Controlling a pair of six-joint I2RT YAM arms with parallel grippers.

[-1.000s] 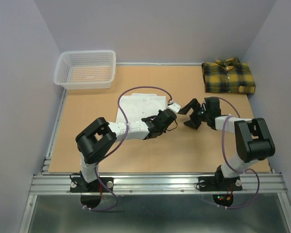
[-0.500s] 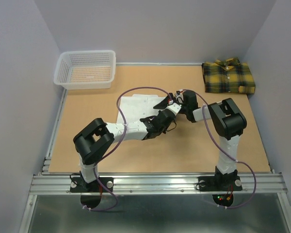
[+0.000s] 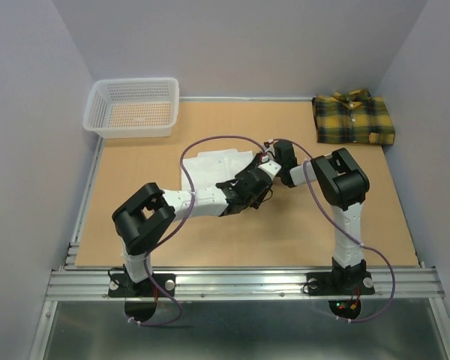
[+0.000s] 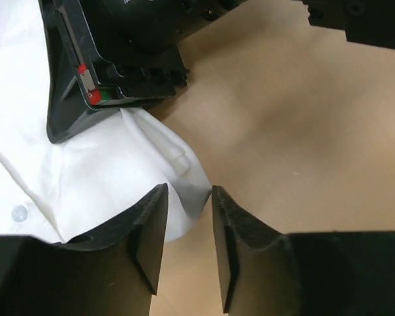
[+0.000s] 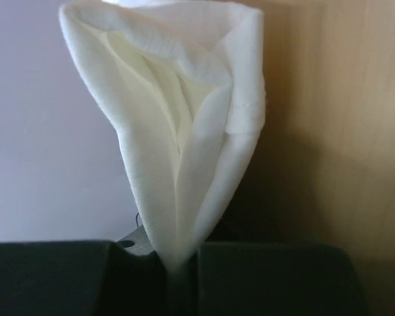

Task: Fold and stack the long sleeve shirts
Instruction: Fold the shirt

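My right gripper lifts the white shirt next, swings toward the plaid shirt (image 3: 353, 118), then lowers to the middle of the table and releases, because bare wood between them leaves room.
The white long sleeve shirt (image 3: 212, 168) lies folded mid-table. My right gripper (image 3: 271, 149) is at its right corner, shut on a bunched fold of white cloth (image 5: 178, 131) that rises from the jaws (image 5: 179, 266). My left gripper (image 3: 263, 163) sits just beside it, jaws open a finger's width (image 4: 187, 220), the shirt's rounded corner (image 4: 178, 174) lying just beyond the tips. In the left wrist view the right gripper's black body (image 4: 118, 59) hangs over the cloth. The yellow-and-green plaid shirt (image 3: 353, 118) lies folded at the back right corner.
A white mesh basket (image 3: 133, 107) stands at the back left corner. Purple cables loop over the shirt and beside the right arm. The walls close in the table on three sides. Bare wood stretches along the front of the table (image 3: 285, 240).
The right arm swung left to the white shirt's corner and shut on the cloth. The left gripper, shut before, has opened and let the corner go.
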